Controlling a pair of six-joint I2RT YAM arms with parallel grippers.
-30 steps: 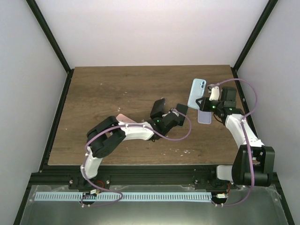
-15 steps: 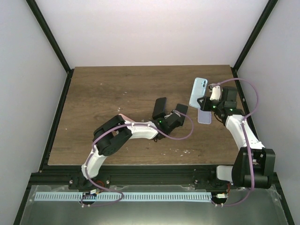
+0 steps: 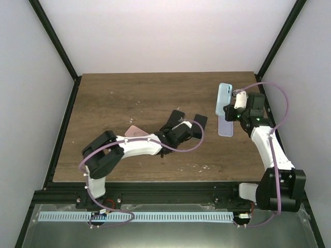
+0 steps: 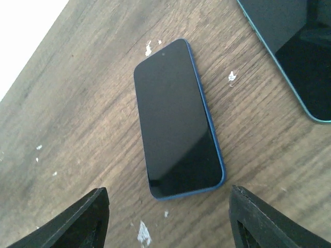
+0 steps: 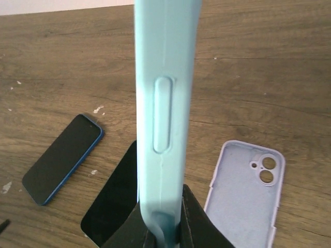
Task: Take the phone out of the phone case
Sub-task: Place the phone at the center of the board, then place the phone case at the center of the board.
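I need to lower the blue case with my right gripper to its right in the top view and release it on the clear wood below, beside the lavender case.
My right gripper is shut on the lower end of a light blue phone case, which it holds upright above the table's right side. The case is edge-on, so whether a phone sits inside it is hidden. A blue-edged phone lies screen up on the wood. Just short of the phone's near end, my left gripper stands open, holding nothing. A second dark phone with a teal edge lies beside it.
An empty lavender case lies face up on the table under the right gripper. Something pink shows beneath the left arm. White flecks dot the wooden table. Black frame posts stand at the corners.
My left gripper has opened and let go of the blue-edged phone, which now lies flat on the table. The right gripper has turned the light blue case more edge-on and shifted slightly right.
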